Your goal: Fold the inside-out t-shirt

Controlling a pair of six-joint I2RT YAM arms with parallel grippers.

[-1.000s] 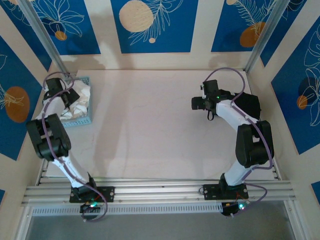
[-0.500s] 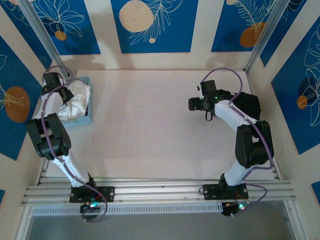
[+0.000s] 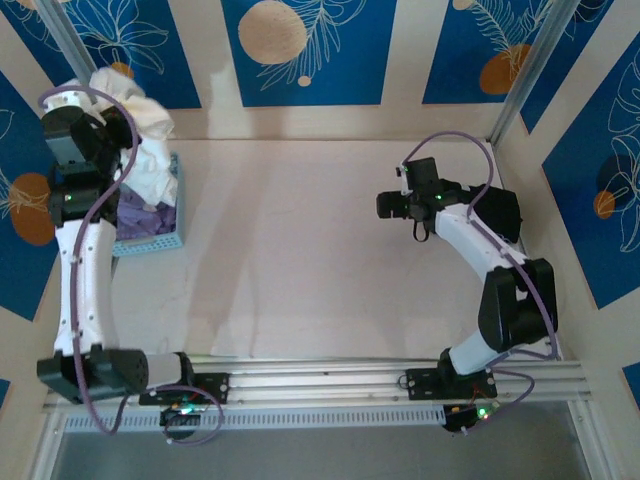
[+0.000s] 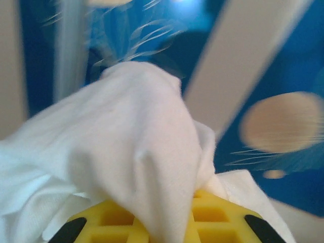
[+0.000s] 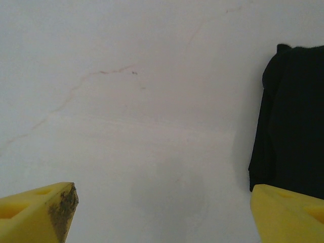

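The t-shirt goes away from the basket point(image 3: 160, 240) and down with my left gripper next for release on the bare table middle, below that gripper and toward my right gripper.
The white t-shirt point(image 3: 145, 150) hangs bunched from my left gripper point(image 3: 100, 85), which is raised high over the blue basket point(image 3: 160, 240) at the far left. In the left wrist view the white cloth point(image 4: 126, 136) drapes over the yellow fingers point(image 4: 212, 217), which are shut on it. My right gripper point(image 3: 385, 207) hovers over the bare table point(image 3: 300, 250) at the right, open, its yellow fingertips point(image 5: 45, 207) spread wide with nothing between them.
A lavender-purple garment point(image 3: 148, 215) lies in the blue basket under the lifted shirt. A black garment point(image 3: 500, 210) sits at the table's right side, behind the right arm; its edge point(image 5: 291, 116) shows in the right wrist view. Blue patterned walls enclose the table.
My left arm has risen from the basket, pulling the white t-shirt up and out; the purple garment below is now uncovered. The right gripper has barely moved.
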